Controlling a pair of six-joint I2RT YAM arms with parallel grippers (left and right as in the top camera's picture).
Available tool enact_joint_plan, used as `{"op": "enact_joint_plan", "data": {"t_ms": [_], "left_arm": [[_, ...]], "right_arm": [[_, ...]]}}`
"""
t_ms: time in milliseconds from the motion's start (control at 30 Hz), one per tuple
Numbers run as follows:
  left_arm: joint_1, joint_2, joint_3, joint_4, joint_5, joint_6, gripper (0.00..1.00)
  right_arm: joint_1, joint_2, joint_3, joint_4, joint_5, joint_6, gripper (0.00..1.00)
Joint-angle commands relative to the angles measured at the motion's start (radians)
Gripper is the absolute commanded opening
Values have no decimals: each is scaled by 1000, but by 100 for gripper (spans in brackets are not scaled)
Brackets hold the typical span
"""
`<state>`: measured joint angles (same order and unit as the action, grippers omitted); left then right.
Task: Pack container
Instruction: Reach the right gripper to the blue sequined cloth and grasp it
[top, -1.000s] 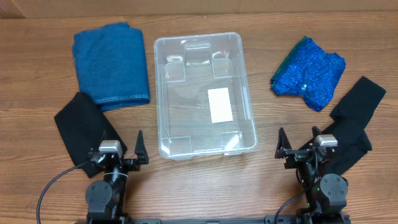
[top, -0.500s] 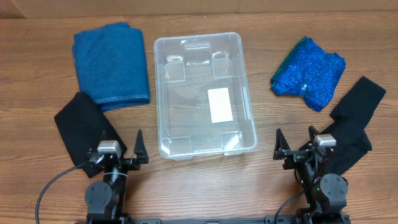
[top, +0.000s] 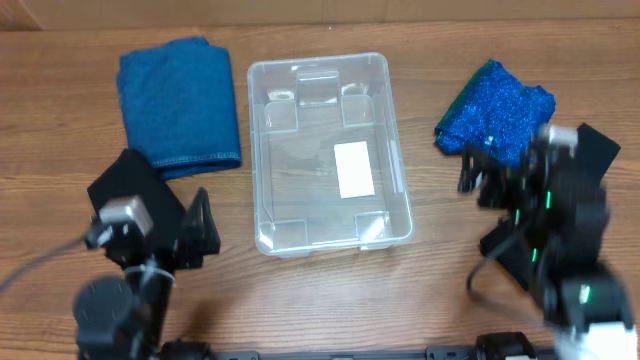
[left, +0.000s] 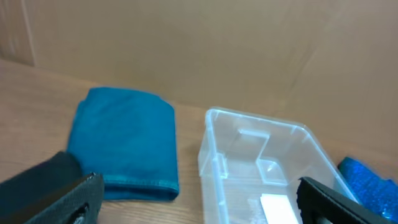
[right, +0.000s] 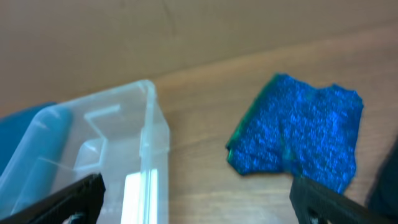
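My right gripper is above and inward of the sparkly cloth's edge (top: 546, 108) (right: 356, 127) by the black cloth. It will reach outward and down next and close on that edge.
The clear plastic container (top: 328, 150) stands empty at the table's middle, a white label on its base; it also shows in the left wrist view (left: 261, 168) and the right wrist view (right: 106, 162). A folded blue towel (top: 180, 102) lies left of it (left: 127, 140). A sparkly blue cloth (top: 497, 115) lies to its right (right: 301, 130). A black cloth (top: 135, 200) lies at the front left, another black cloth (top: 575, 190) at the right. My left gripper (top: 200, 235) is open and empty, raised near the container's front left corner. My right gripper (top: 478, 180) is open and empty, raised by the sparkly cloth.
The table is brown wood (top: 420, 290). A cardboard wall (left: 199, 50) stands behind the table's far edge.
Both arms have risen from their rest at the front edge and moved forward over the table. The left went slightly left, the right toward the sparkly blue cloth. The cloths and container have not moved.
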<state>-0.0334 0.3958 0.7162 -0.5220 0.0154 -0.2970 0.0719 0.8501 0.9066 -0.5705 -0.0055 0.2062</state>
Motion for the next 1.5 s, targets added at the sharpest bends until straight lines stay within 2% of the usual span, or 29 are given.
{"op": "enact_joint_plan", "data": {"t_ms": [0, 133, 200, 233, 300, 433, 533, 633, 867, 1167, 1233, 1267, 1300, 1367, 1433, 1467], "left_arm": [[-6, 220, 228, -158, -1, 93, 100], [-6, 439, 450, -405, 0, 100, 100], [-6, 539, 568, -544, 4, 126, 100], [-6, 578, 623, -600, 4, 126, 100], [-6, 619, 682, -635, 4, 126, 100], [-6, 645, 698, -639, 3, 114, 100], [-6, 674, 698, -665, 3, 114, 100], [-6, 698, 698, -671, 4, 114, 100], [-6, 734, 698, -673, 3, 114, 100], [-6, 762, 698, -676, 4, 106, 100], [-6, 762, 698, -676, 4, 106, 100], [-6, 762, 698, -676, 4, 106, 100], [-6, 762, 698, -676, 4, 106, 100], [-6, 762, 698, -679, 4, 107, 100], [-6, 762, 698, -679, 4, 106, 100], [-6, 762, 698, -679, 4, 106, 100]], "right_arm": [[-25, 265, 294, -188, 12, -74, 100], [-82, 546, 629, -518, -36, -77, 100], [-102, 642, 748, -645, -46, -77, 100], [-111, 665, 764, -653, -27, -77, 100], [-145, 673, 764, -612, 5, -75, 100], [-306, 707, 764, -433, -8, -76, 100], [-476, 837, 764, -358, -178, -72, 100], [-557, 1016, 764, -342, -259, -72, 100], [-538, 1262, 764, -248, -332, -109, 100], [-496, 1397, 762, -227, -330, -110, 99], [-472, 1396, 762, -223, -349, -114, 89], [-459, 1396, 762, -223, -359, -114, 81], [-446, 1396, 762, -222, -363, -113, 65], [-432, 1395, 763, -223, -383, -113, 26], [-432, 1382, 765, -223, -445, -113, 8], [-434, 1356, 772, -225, -472, -106, 4]]}}
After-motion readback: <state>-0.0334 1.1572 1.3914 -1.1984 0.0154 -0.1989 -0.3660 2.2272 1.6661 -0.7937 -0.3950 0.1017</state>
